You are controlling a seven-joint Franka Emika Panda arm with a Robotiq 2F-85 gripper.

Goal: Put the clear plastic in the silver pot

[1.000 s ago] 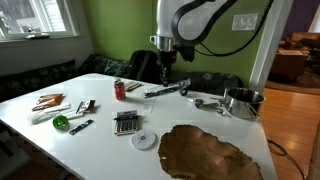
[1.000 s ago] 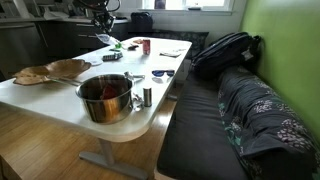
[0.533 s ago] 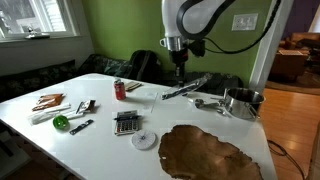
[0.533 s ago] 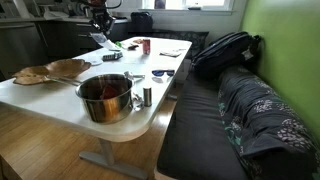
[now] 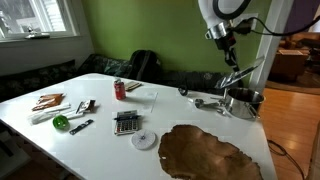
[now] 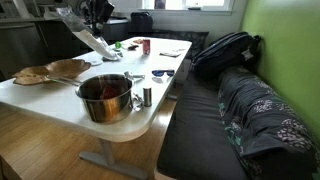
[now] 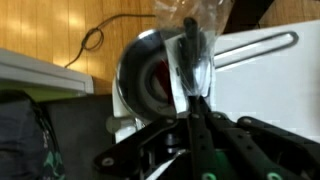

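I need to lower my gripper next and move it over the pot's opening to let go of the clear plastic, because the clear plastic is still hanging high above the pot's rim.
My gripper is shut on the clear plastic, a long glossy strip that hangs slanted just above the silver pot at the table's right end. In an exterior view the gripper holds the plastic high, behind the pot, whose inside looks reddish. In the wrist view the closed fingers pinch the plastic, with the round pot and its long handle beneath it.
A red can, a pale sheet, a calculator, a white disc and a large brown slab lie on the white table. A small shaker stands next to the pot. A backpack sits on the bench.
The arm has carried the clear plastic from the table's middle rightward and upward; it now hangs over the silver pot. The gripper stayed shut on it.
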